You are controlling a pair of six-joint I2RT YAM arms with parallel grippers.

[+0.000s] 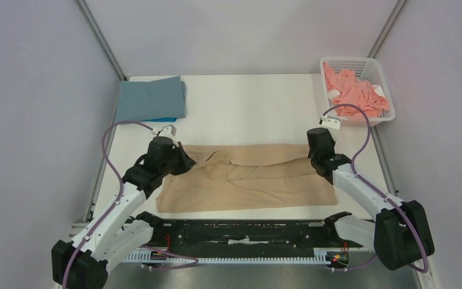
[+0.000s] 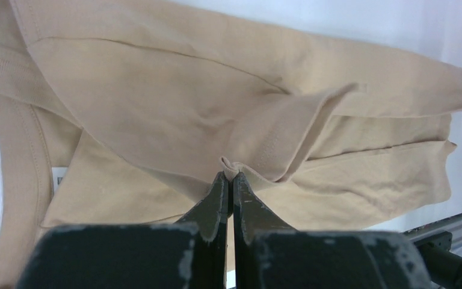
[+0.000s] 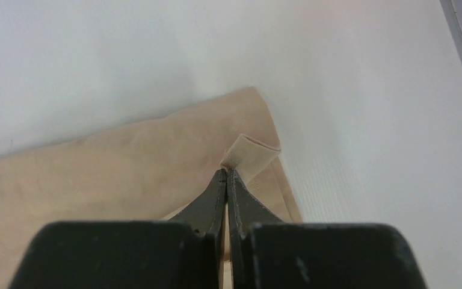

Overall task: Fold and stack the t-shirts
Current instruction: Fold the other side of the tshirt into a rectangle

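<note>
I will next pull my left gripper back and down over the near part of the tan t-shirt and let go of the pinch there, because that layer is still uncovered.
The tan t-shirt (image 1: 246, 180) lies spread across the table's middle, its far edge partly folded toward me. My left gripper (image 1: 183, 161) is shut on a pinch of tan cloth (image 2: 231, 167) at the shirt's left side. My right gripper (image 1: 314, 158) is shut on a curled corner of the tan shirt (image 3: 249, 153) at its far right. The dusty grey-blue shirt (image 1: 151, 98) lies folded at the far left, on top of the bright blue shirt (image 1: 167, 119), of which only an edge shows. The coral pink shirt (image 1: 355, 90) is bunched in the basket.
A white lattice basket (image 1: 380, 75) stands at the far right corner. A black rail (image 1: 240, 232) runs along the near table edge between the arm bases. Grey walls close in on both sides.
</note>
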